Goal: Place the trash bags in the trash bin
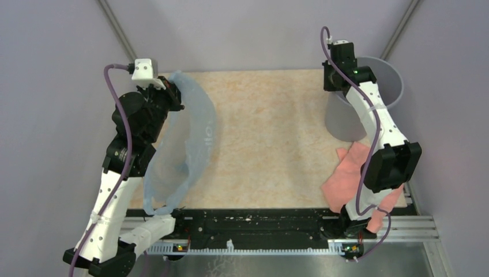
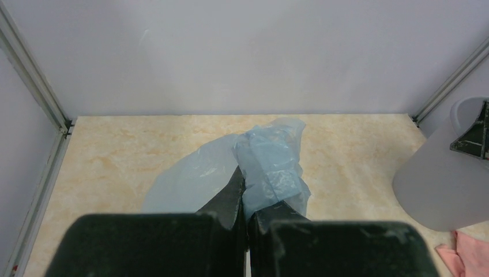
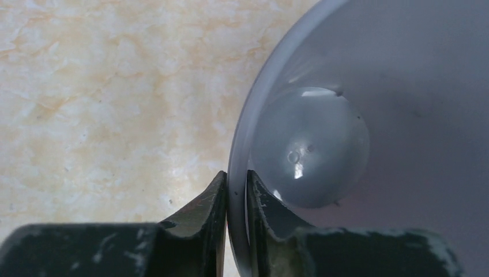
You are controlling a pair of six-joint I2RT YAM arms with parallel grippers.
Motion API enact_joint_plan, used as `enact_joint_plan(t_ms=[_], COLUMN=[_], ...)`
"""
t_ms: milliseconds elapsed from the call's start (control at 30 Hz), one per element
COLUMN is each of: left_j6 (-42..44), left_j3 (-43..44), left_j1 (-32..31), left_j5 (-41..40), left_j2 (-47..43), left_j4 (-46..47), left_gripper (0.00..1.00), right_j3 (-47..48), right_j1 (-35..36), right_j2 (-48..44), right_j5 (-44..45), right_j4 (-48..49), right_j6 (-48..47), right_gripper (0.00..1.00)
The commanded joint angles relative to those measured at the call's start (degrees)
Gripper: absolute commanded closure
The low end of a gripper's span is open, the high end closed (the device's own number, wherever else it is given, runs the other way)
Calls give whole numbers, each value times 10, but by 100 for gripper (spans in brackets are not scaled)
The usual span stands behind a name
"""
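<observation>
My right gripper slides the bin (image 1: 387, 78) toward the left in the top view next and releases it on the bare tabletop, since the bag hangs far off.
The pale blue trash bag (image 1: 184, 138) hangs floppy at the table's left side, from far left down to the near edge. My left gripper (image 1: 172, 92) is shut on its upper end; in the left wrist view the bag (image 2: 271, 164) bunches out between the closed fingers of that gripper (image 2: 247, 199). The grey trash bin (image 1: 387, 78) stands upright at the far right, and shows in the left wrist view (image 2: 444, 184). My right gripper (image 1: 334, 75) is shut on the bin's left rim (image 3: 237, 173), one finger inside and one outside. The bin's inside (image 3: 403, 115) holds nothing.
A salmon-pink cloth (image 1: 349, 173) lies at the near right, partly under my right arm, its corner showing in the left wrist view (image 2: 461, 257). Grey walls and metal posts close in the marbled table (image 1: 271, 133) on three sides. A black rail (image 1: 254, 222) runs along the near edge.
</observation>
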Motion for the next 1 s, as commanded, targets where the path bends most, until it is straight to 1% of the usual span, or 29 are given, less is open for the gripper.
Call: enact_joint_plan(t_ms=[0,100,133,233,367,500,667,867,967], left_j6=[0,-2,-3,-6,-13,-25,-50,-73,-74], left_j3=[19,19,19,19,21,36,58,80,86], left_j1=[-4,-4,-5,-5,-4,-5,-5,-5,-5], left_j5=[6,9,10,14,23,36,59,73,69], left_j2=[-9,-7,-7,-7,-8,-5,1,15,19], left_j4=[13,13,14,15,15,15,29,41,47], left_gripper=[100,100,100,100,100,100,100,100,100], right_j3=[23,21,22,20,9,3,0,-17,-25], right_j1=[13,38,49,92,133,180,248,295,310], right_j2=[-9,-21,-25,-37,-49,-51,-44,-39,-40], right_j5=[-49,-55,-60,-67,-99,-120,-112,-112,-116], right_j4=[-9,-12,-13,-12,1,18,31,46,55], right_j6=[13,17,19,24,45,67,83,99,106], right_gripper=[89,100,100,100,100,100,100,100,98])
